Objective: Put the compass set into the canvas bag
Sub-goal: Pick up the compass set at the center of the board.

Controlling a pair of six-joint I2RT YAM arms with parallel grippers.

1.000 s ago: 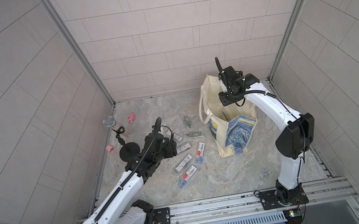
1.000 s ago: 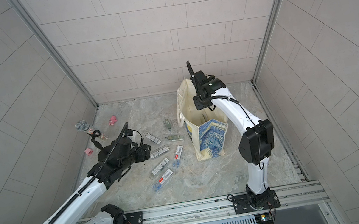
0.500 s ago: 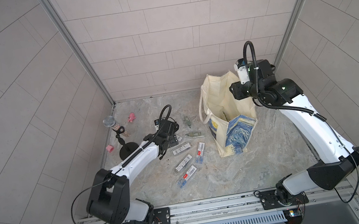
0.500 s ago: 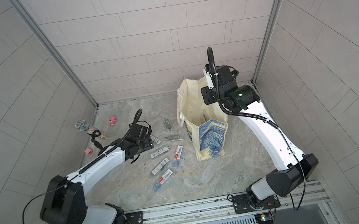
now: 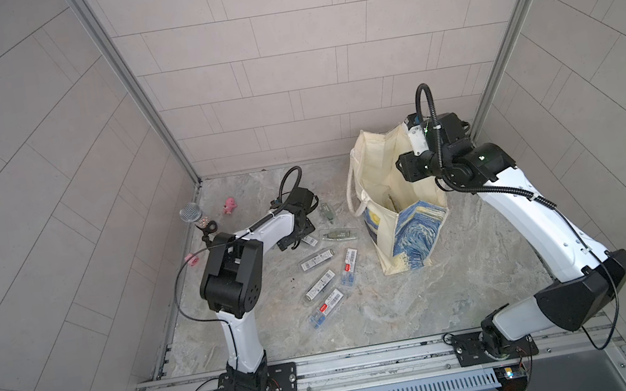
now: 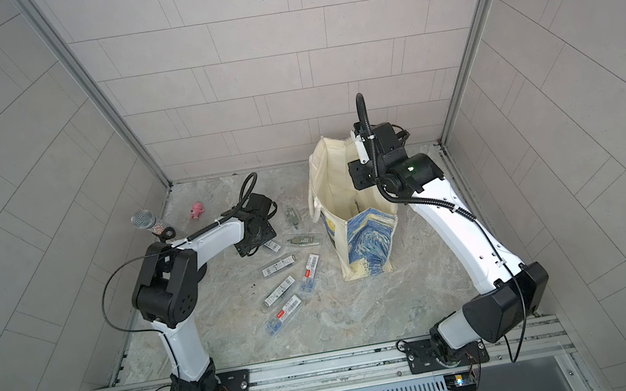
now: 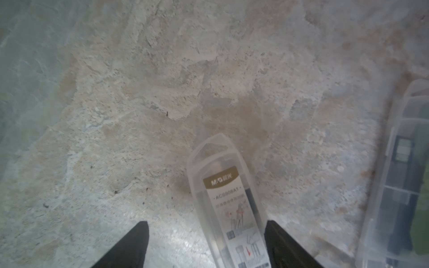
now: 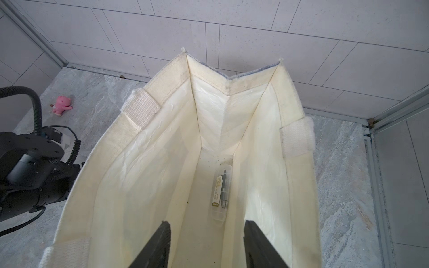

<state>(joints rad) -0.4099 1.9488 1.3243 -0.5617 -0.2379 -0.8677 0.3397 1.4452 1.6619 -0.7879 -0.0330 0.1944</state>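
Note:
My left gripper moves down next toward the compass set just below it, nearer the finger by the green-filled case, and closes across its labeled body (image 5: 309,241) (image 7: 241,236).
The cream canvas bag (image 5: 401,208) (image 6: 364,239) stands open at the back right, its blue swirl print facing front. One compass set (image 8: 221,188), a clear case, lies on the bag's bottom. My right gripper (image 8: 207,222) (image 5: 410,167) hangs open over the bag's mouth (image 8: 148,92), holding nothing. My left gripper (image 7: 206,222) (image 5: 301,240) is low over the floor, open. Another clear compass set (image 7: 227,197) lies between its fingers, close to one finger and well apart from the other. Several more sets (image 5: 316,259) (image 6: 277,265) lie on the floor left of the bag.
A clear case with green contents (image 7: 406,185) lies beside the left gripper. A microphone on a stand (image 5: 191,214), a pink toy (image 5: 229,205) (image 8: 61,104) and a second pink piece (image 5: 191,261) sit by the left wall. Tiled walls close in three sides.
The left gripper has moved back toward the cases beside the bag and its jaws have widened. The right arm's elbow has swung out to the right while its gripper stays over the bag, jaws wider.

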